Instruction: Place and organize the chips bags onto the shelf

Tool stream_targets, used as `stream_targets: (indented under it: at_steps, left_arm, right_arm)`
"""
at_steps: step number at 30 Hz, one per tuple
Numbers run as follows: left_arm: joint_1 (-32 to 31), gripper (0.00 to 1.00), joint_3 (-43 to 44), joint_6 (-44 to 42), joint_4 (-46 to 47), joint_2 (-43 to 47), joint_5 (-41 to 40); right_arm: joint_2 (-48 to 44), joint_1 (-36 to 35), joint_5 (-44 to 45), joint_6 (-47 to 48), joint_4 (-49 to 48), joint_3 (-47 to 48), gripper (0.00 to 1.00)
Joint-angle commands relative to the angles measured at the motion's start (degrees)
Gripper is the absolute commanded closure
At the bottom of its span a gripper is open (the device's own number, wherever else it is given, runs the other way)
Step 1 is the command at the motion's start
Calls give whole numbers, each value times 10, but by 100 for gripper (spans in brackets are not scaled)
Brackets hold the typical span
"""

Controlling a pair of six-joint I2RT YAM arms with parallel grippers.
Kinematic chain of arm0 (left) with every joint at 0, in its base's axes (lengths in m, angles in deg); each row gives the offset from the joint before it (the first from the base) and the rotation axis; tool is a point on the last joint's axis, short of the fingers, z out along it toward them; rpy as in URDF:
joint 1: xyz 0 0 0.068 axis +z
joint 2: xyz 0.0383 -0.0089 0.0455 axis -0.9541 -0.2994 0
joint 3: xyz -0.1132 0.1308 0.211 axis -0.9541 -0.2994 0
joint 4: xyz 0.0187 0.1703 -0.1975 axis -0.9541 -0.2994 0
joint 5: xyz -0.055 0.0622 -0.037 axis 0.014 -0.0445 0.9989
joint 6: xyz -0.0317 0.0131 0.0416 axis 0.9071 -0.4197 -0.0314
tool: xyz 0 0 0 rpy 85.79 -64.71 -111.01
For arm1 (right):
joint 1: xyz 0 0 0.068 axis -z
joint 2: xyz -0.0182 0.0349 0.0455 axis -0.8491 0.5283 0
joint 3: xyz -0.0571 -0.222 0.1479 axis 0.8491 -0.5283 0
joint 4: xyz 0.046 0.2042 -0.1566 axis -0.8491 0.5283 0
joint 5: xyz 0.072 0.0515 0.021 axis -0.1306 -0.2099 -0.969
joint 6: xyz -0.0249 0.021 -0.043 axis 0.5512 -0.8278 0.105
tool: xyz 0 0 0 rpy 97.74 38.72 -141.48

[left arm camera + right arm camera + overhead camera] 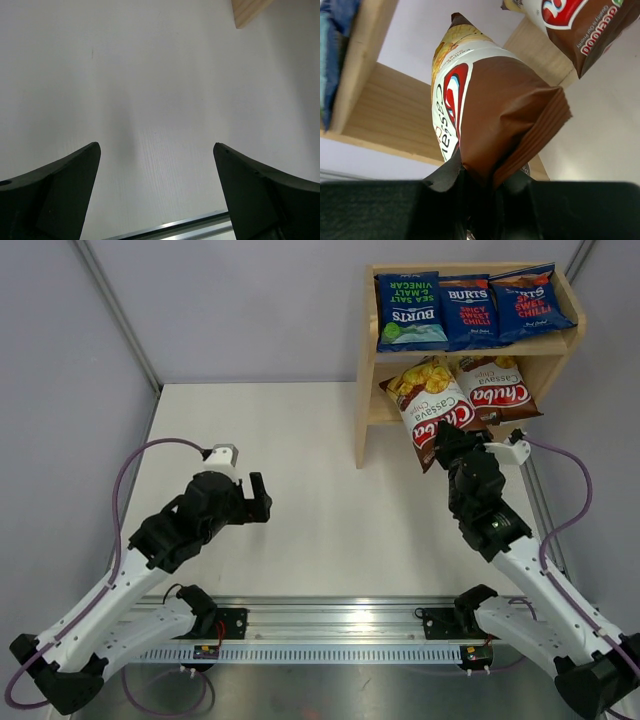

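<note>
The lower level's open end [384, 409] is outward of my right gripper and to its left in the top view. I will push the overhanging bag there and let go.
The wooden shelf [365, 400] stands at the far right. Three blue Burts bags sit on its top tier: a green-lettered one [408, 310] and two red-lettered ones [469, 312] [530, 300]. A Chuba bag [497, 388] lies on the lower tier. My right gripper [450, 445] is shut on the lower end of the second Chuba bag [432, 405], whose top reaches into the lower tier; the right wrist view shows this bag [495, 110] pinched between the jaws. My left gripper [262, 500] is open and empty over the table, seen wide apart in the left wrist view [156, 150].
The white table [300, 440] is bounded by grey walls left and back. A metal rail [330, 625] runs along the near edge between the arm bases. A shelf corner [247, 12] shows at the top right of the left wrist view.
</note>
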Motion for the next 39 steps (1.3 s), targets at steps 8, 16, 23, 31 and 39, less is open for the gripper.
stream_targets:
  at_steps: [8,16,23,31,39]
  left_arm:
    - [1,1,29,-90,-74,19,21]
    - [1,1,-7,-86,-31,70,33]
    - [1,1,-14,-78,-30,88,32]
    - [1,1,-15,-76,-29,100,26]
    - [1,1,-19,-79,-25,115,31]
  right_arm:
    - [163,10,59,-108,-237,-3,92]
    - [269,9,80,-213,-248,27,81]
    - [328,10,49,-259,-228,72,78]
    - [379,-13,48,-330,-219,87,71]
    - [357,-28,47,-324,-219,73,51]
